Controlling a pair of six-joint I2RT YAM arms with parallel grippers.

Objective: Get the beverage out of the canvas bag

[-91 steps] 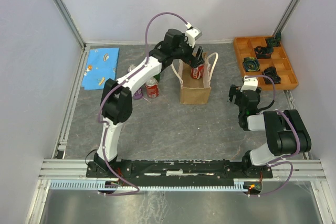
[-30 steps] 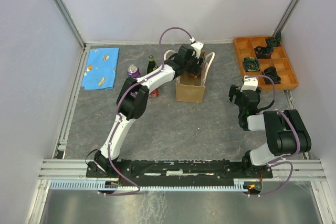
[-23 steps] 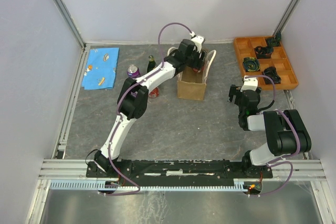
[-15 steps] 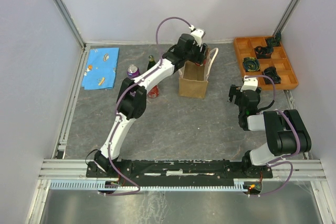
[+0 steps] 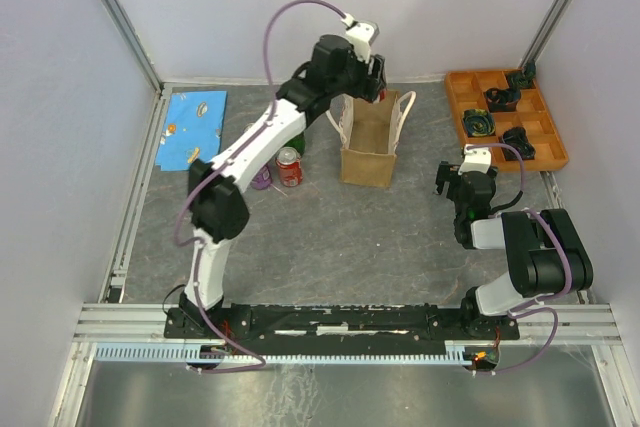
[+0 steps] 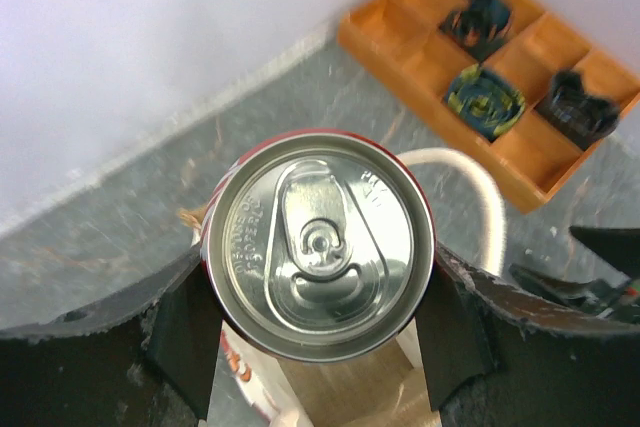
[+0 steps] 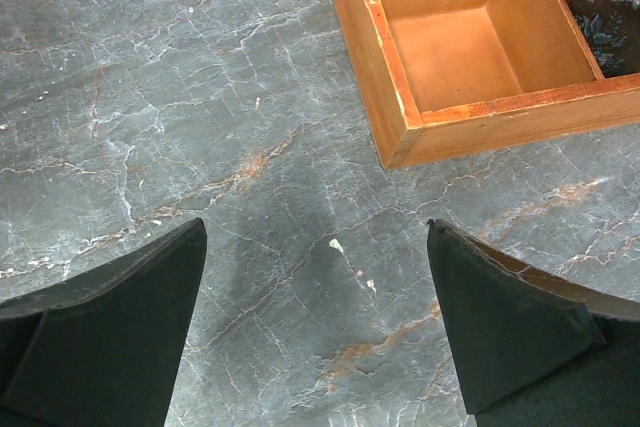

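The robot needs to swing its left gripper back and to the left in the top view, then down to release on the tabletop beside the standing cans, where the stone is bare.
The tan canvas bag (image 5: 369,152) with white rope handles stands upright at the table's middle back. My left gripper (image 5: 367,75) is raised above the bag's far rim. In the left wrist view it (image 6: 320,322) is shut on a red beverage can (image 6: 320,242) with a silver pull-tab top. The can hangs over the bag's open mouth (image 6: 345,387), with one rope handle (image 6: 480,209) beside it. My right gripper (image 5: 455,183) is open and empty, low over the table to the right of the bag, and the right wrist view shows it (image 7: 315,297) over bare stone.
A red can (image 5: 289,167), a purple can (image 5: 262,179) and a dark bottle (image 5: 297,137) stand left of the bag. A blue cloth (image 5: 195,127) lies at the back left. The orange compartment tray (image 5: 543,152) sits at the back right, its corner (image 7: 400,137) near my right gripper.
My left gripper has risen out of the bag with the red can in it. The bag has stayed upright. The right arm has not moved.
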